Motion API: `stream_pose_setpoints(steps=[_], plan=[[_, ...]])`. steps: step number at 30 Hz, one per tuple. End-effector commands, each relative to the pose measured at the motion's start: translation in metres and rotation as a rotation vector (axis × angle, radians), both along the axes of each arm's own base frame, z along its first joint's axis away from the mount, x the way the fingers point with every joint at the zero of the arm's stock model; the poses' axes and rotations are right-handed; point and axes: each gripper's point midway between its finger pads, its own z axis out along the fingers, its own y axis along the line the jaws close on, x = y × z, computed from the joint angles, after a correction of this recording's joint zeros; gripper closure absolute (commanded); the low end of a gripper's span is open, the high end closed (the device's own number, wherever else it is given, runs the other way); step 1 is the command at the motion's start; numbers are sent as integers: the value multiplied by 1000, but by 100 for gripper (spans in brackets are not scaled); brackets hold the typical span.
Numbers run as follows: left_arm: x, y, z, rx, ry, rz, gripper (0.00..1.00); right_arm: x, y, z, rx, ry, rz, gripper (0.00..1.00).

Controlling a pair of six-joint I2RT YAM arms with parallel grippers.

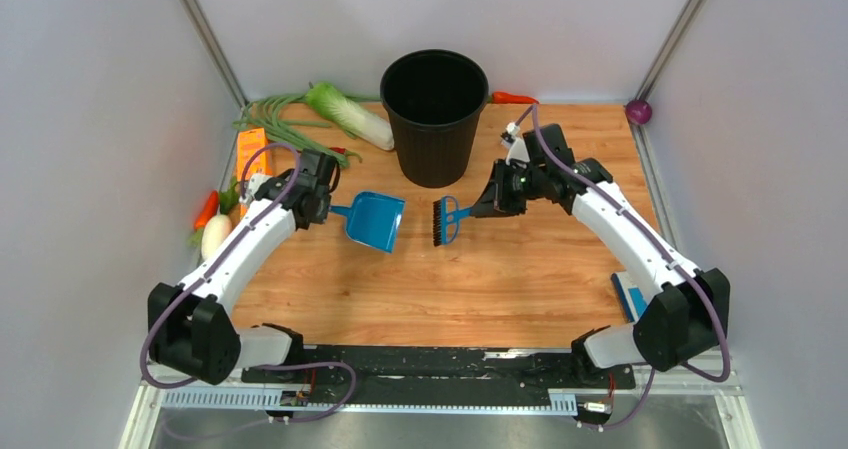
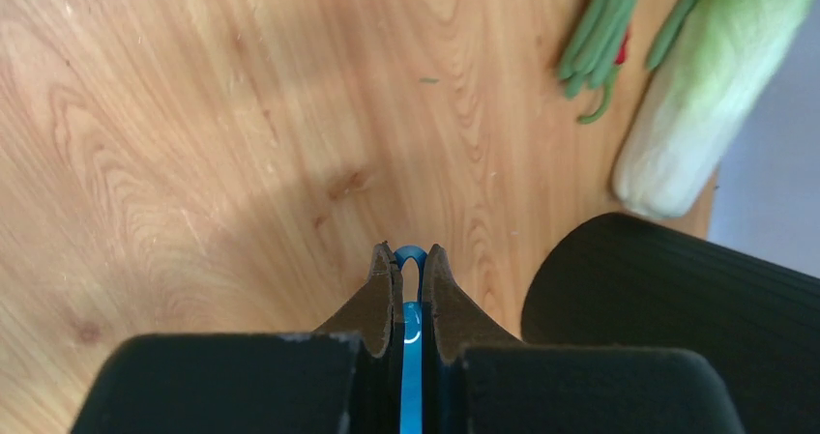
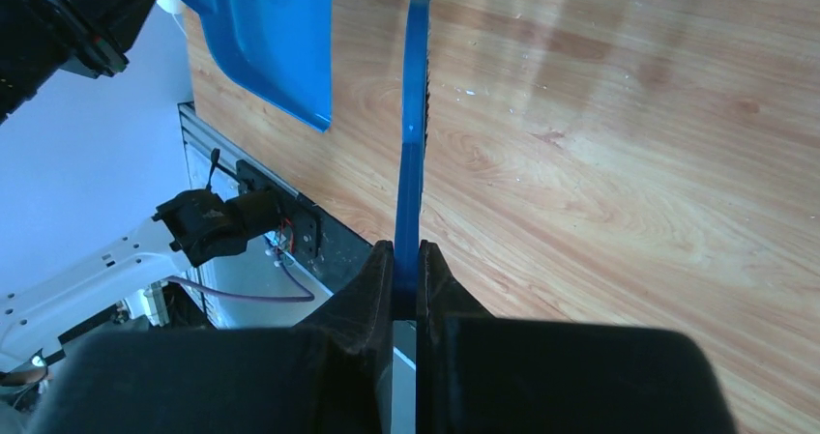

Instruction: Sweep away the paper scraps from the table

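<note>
The bare table wood is below my left gripper and slightly back, so next I need to lower it back there and release the dustpan [image 1: 376,220] clear of the vegetables.
My left gripper [image 1: 328,209] is shut on the handle of a blue dustpan [image 1: 376,220], held over the wood-grain table [image 1: 500,289]; its handle loop [image 2: 410,256] shows between the fingers in the left wrist view. My right gripper [image 1: 478,209] is shut on the handle of a blue brush [image 1: 445,219] with black bristles, just right of the dustpan. In the right wrist view the brush [image 3: 413,115] runs up from the fingers, with the dustpan [image 3: 271,38] at upper left. No paper scraps show in any view.
A black bin [image 1: 434,114] stands at the back centre, also in the left wrist view [image 2: 677,318]. A cabbage [image 1: 348,114], green beans [image 1: 275,119], an orange packet [image 1: 250,154] and vegetables [image 1: 210,224] lie at the left. A blue-white object [image 1: 628,294] lies right.
</note>
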Motion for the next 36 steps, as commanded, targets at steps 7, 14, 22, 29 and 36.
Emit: stream_pose_setpoints(steps=[7, 14, 22, 29, 36], plan=[[1, -10, -51, -40, 133, 22, 100, -1, 14, -21, 137, 31, -24, 100], [-5, -9, -88, -8, 252, 42, 100, 8, 31, -45, 231, 66, -17, 100], [-5, -12, -119, -31, 282, 74, 100, 10, 32, -82, 225, 108, -37, 100], [-17, -11, -144, -43, 308, 83, 97, -1, 26, -129, 184, 176, -48, 100], [-19, -12, -148, -48, 298, 71, 65, -6, 22, -149, 146, 209, -48, 93]])
